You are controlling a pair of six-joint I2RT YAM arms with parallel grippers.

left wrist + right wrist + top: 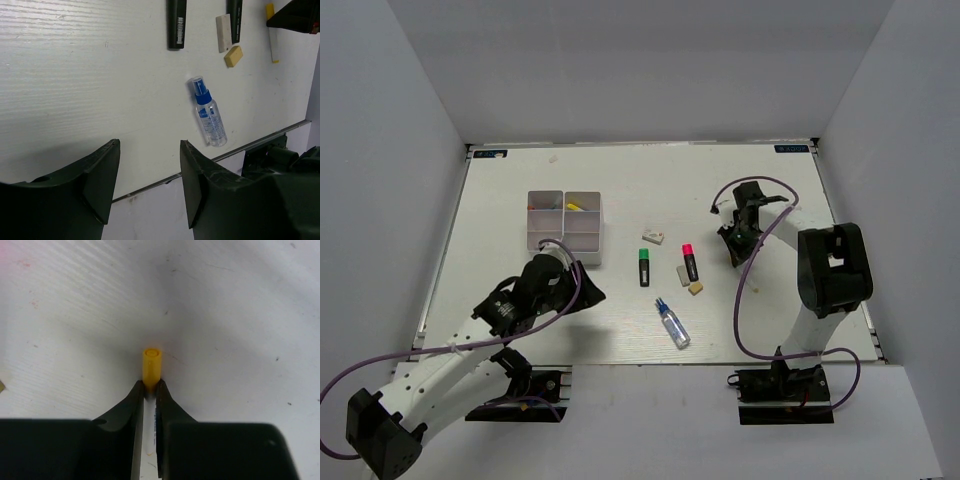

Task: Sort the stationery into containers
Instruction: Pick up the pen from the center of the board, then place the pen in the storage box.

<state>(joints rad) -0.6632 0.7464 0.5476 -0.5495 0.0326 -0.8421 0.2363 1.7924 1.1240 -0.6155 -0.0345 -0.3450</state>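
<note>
My right gripper will next lift the pen (152, 364), carry it left in the top view and release it in the box's section with the yellow item.
The white organizer box (534, 238) stands left of centre, with yellow and red items in its far compartments. My left gripper (588, 293) is open and empty, just in front of the box, and shows over bare table in the left wrist view (150, 185). My right gripper (732, 250) is shut on a yellow-tipped white pen (152, 364), low against the table. Between the arms lie a green-capped highlighter (643, 266), a red-capped highlighter (689, 261), a white eraser (653, 237), a second white eraser (224, 32), a tan eraser (696, 288) and a clear spray bottle (672, 323) with a blue nozzle.
The table's near edge (260, 142) runs just beyond the spray bottle (210, 117). Grey walls enclose the table on three sides. The right arm's purple cable (760, 185) loops above its gripper.
</note>
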